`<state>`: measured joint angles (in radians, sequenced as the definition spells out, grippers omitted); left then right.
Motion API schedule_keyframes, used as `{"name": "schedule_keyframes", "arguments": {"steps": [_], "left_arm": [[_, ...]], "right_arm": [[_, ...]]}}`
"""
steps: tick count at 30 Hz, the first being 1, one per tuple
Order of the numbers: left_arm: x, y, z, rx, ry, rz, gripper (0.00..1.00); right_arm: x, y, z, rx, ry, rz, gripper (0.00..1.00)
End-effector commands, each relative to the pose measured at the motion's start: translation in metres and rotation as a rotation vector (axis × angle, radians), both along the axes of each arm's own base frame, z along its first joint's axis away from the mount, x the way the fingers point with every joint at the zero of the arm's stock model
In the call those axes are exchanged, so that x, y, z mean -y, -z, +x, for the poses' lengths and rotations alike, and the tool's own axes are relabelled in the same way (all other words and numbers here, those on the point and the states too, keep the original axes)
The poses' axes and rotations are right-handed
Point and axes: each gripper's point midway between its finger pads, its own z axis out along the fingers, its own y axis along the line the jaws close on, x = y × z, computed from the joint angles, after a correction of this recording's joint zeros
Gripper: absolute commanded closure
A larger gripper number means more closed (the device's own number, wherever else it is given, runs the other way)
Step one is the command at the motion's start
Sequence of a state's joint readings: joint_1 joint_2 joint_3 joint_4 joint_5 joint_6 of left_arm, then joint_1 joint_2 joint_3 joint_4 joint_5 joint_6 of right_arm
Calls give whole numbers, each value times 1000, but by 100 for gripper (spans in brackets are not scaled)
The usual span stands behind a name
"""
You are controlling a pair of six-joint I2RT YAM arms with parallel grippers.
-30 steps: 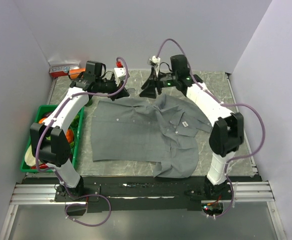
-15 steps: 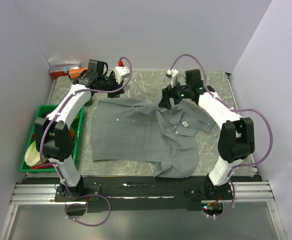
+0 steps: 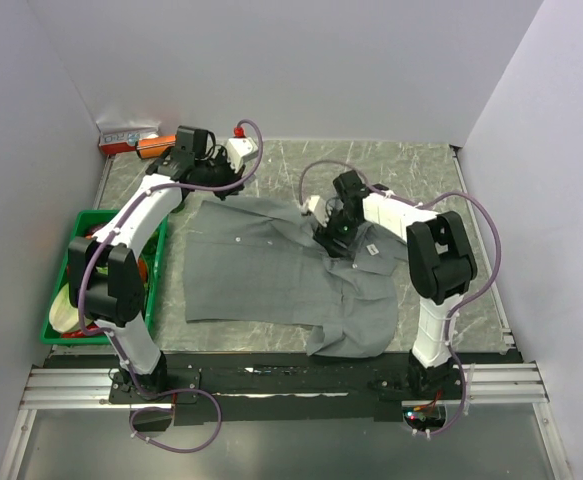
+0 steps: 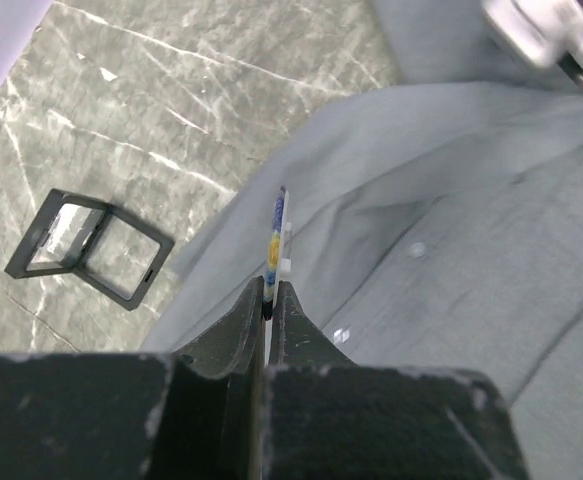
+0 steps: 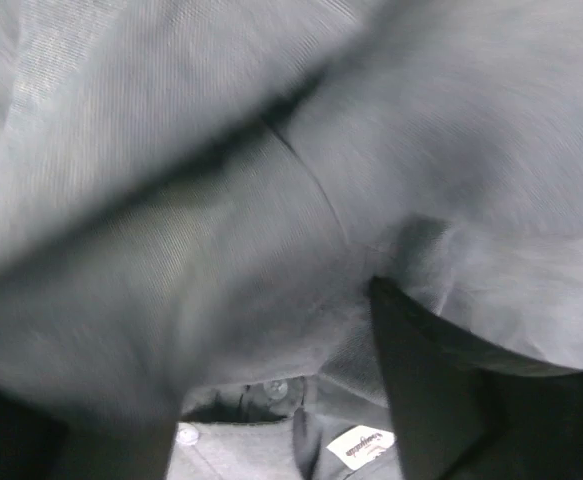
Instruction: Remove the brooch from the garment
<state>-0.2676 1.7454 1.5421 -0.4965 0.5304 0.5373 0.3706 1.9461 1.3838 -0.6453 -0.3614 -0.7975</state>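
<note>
The open black frame is below my left gripper, to its left in the wrist view, so I should next move there and down and release the brooch (image 4: 274, 240) inside.
The garment (image 3: 271, 265) is a grey short-sleeved shirt spread flat on the marble table. My left gripper (image 3: 228, 183) is at the shirt's far left edge. In the left wrist view it (image 4: 269, 300) is shut on the brooch (image 4: 274, 240), a thin disc seen edge-on with blue and yellow on it, right over a shirt fold (image 4: 391, 170). I cannot tell whether it is still pinned. My right gripper (image 3: 328, 234) presses down on the collar area; its fingers (image 5: 431, 390) stand wide apart with grey cloth between them. The white label (image 5: 356, 447) and a button (image 5: 276, 388) show below.
A green crate (image 3: 59, 300) with several items stands at the left table edge. A red-and-white box (image 3: 126, 137) and an orange thing (image 3: 152, 148) lie at the back left. A small black frame (image 4: 89, 248) lies on the marble beside the shirt.
My right arm has swung from the back of the table down onto the shirt's collar area. My left gripper has stayed at the shirt's far left edge, shifting only slightly.
</note>
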Motion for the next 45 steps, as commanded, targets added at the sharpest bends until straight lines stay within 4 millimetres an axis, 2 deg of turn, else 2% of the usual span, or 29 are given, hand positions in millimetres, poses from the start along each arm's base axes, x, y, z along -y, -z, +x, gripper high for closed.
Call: {"name": "schedule_keyframes", "arguments": {"steps": [1, 4, 6, 8, 9, 10, 11, 12, 13, 14, 15, 16, 17, 18, 19, 20, 21, 22, 24, 27, 32, 36, 41, 45], "left_arm": [[-5, -23, 10, 80, -54, -20, 99], [-9, -16, 16, 76, -78, 4, 99], [-14, -12, 24, 83, -111, 25, 99], [-19, -7, 39, 110, -154, 42, 99], [-26, -6, 48, 125, -200, 69, 99], [-28, 10, 58, 112, -220, 97, 99], [-32, 17, 66, 113, -244, 131, 99], [-39, 12, 78, 138, -276, 185, 99], [-44, 37, 87, 103, -291, 235, 99], [-45, 32, 99, 125, -306, 256, 99], [-51, 39, 104, 127, -303, 301, 99], [-58, 57, 110, 112, -319, 354, 99], [-60, 56, 116, 128, -323, 376, 99], [-64, 61, 119, 132, -319, 410, 99], [-69, 76, 123, 117, -328, 451, 99], [-72, 74, 128, 128, -341, 468, 99], [-74, 78, 131, 133, -340, 491, 99], [-78, 88, 133, 125, -351, 521, 99], [-80, 92, 137, 132, -359, 539, 99], [-81, 101, 143, 153, -378, 553, 99], [-84, 115, 146, 171, -392, 589, 99], [-90, 125, 149, 187, -409, 611, 99], [-87, 126, 156, 209, -413, 597, 99], [-85, 134, 162, 207, -408, 603, 99]], "right_arm": [[51, 24, -55, -151, -142, -202, 31], [78, 29, -76, -130, -260, -261, 33], [101, 32, -81, -95, -316, -314, 33], [108, 30, -74, -51, -328, -324, 30], [106, 23, -66, -24, -316, -302, 29], [103, 17, -64, -32, -308, -279, 28], [99, 9, -59, -27, -292, -252, 26], [87, -6, -45, 0, -258, -201, 25], [84, -14, -42, 0, -242, -186, 22], [79, -23, -37, 12, -230, -163, 13], [72, -42, -25, 55, -200, -132, 1], [63, -52, -22, 69, -194, -86, 0], [58, -63, -18, 86, -181, -59, 0], [52, -82, -11, 123, -153, -22, 0], [43, -94, -10, 138, -147, 30, 0], [39, -104, -6, 162, -133, 56, 0], [33, -120, -1, 191, -98, 93, 0], [30, -129, 1, 205, -81, 120, 0], [26, -151, 11, 249, -1, 159, 0], [25, -170, 18, 290, 54, 185, 0], [26, -172, 19, 299, 56, 175, 0], [32, -156, 19, 275, 71, 135, 0], [36, -145, 16, 261, 68, 103, 0], [38, -139, 17, 252, 68, 88, 0]]}}
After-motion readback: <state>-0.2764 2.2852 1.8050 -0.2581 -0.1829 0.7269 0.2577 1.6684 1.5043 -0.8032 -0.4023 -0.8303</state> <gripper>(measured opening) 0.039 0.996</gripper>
